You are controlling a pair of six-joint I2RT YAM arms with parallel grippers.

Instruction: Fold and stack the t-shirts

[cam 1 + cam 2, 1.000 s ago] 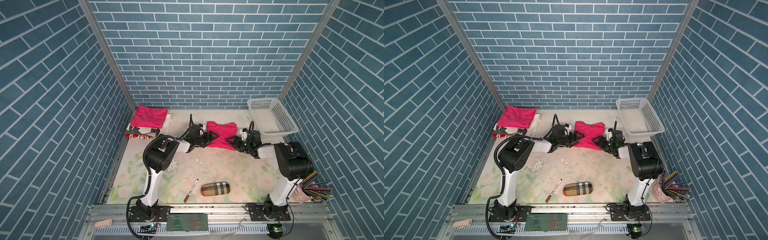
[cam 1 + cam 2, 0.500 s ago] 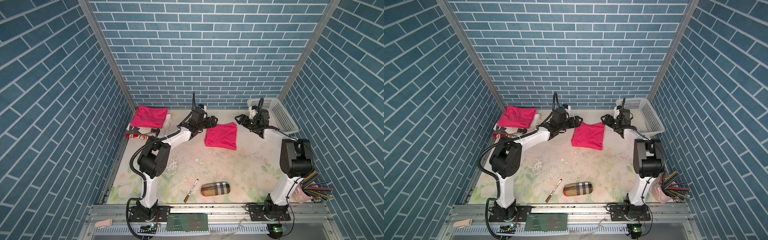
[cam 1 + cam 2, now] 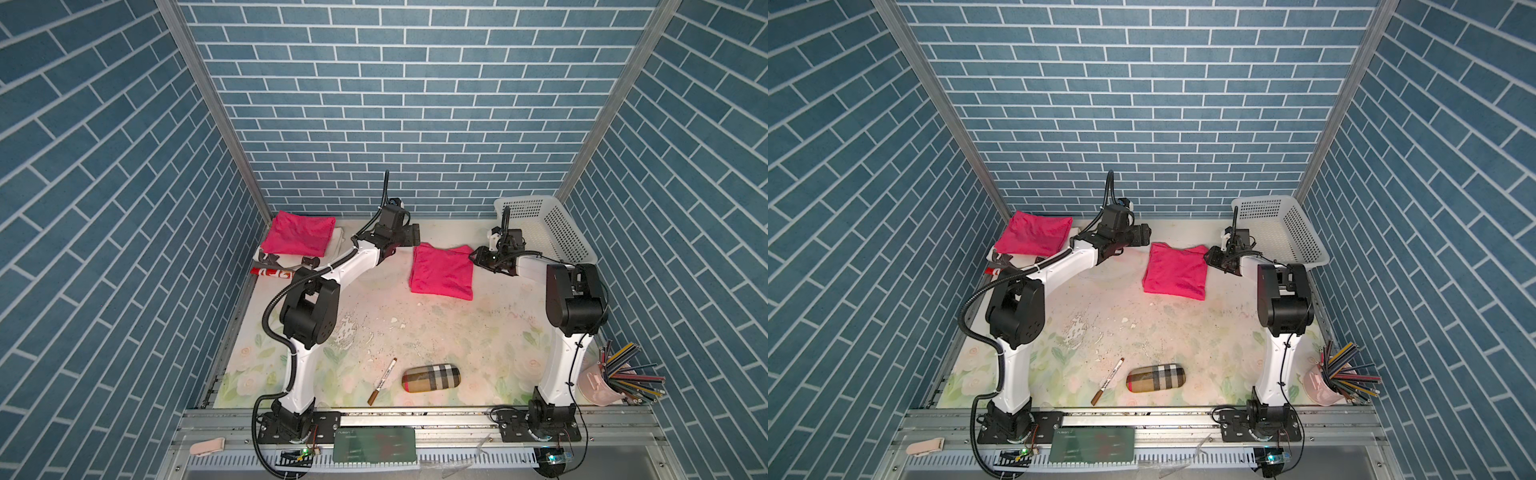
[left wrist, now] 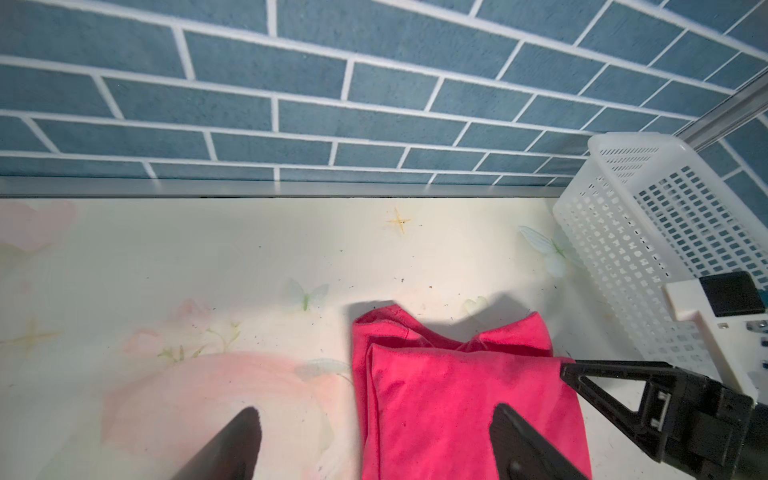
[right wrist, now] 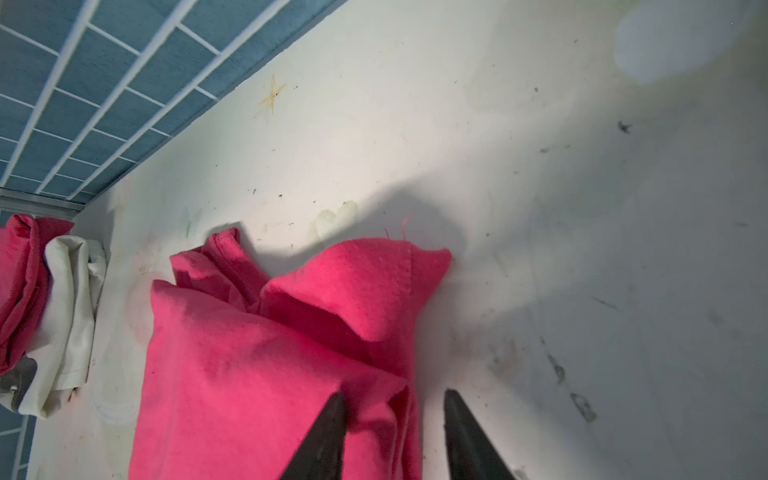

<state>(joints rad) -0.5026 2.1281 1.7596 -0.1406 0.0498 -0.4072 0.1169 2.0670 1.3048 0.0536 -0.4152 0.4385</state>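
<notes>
Next I need to tip my left gripper's fingers down, lower them and pinch the middle shirt's edge facing the second shirt (image 3: 413, 270) (image 4: 369, 424), which will run below the gripper, between its open fingers.
A folded pink t-shirt (image 3: 442, 270) (image 3: 1177, 270) lies flat at the back middle of the table. A second folded t-shirt (image 3: 300, 232) (image 3: 1034, 235) rests at the back left on a white cloth (image 5: 70, 311). My left gripper (image 3: 413, 237) (image 4: 374, 417) hovers wide open over the middle shirt's (image 4: 449, 399) far left corner, one finger over the table, the other over the fabric. My right gripper (image 3: 476, 255) (image 5: 395, 397) is at this shirt's (image 5: 249, 374) right edge, jaws narrowed. One finger presses the bunched fabric; the other stands on bare table beside the edge.
A white mesh basket (image 3: 540, 224) (image 4: 648, 232) stands at the back right, close behind my right arm. Near the front edge lie a plaid case (image 3: 431, 377) and a marker (image 3: 382, 380). A pink cup of coloured pencils (image 3: 615, 378) sits front right.
The shirt was already lying flat and folded between both grippers. The right gripper has since moved to its right edge and narrowed its jaws. The left gripper has stayed open.
</notes>
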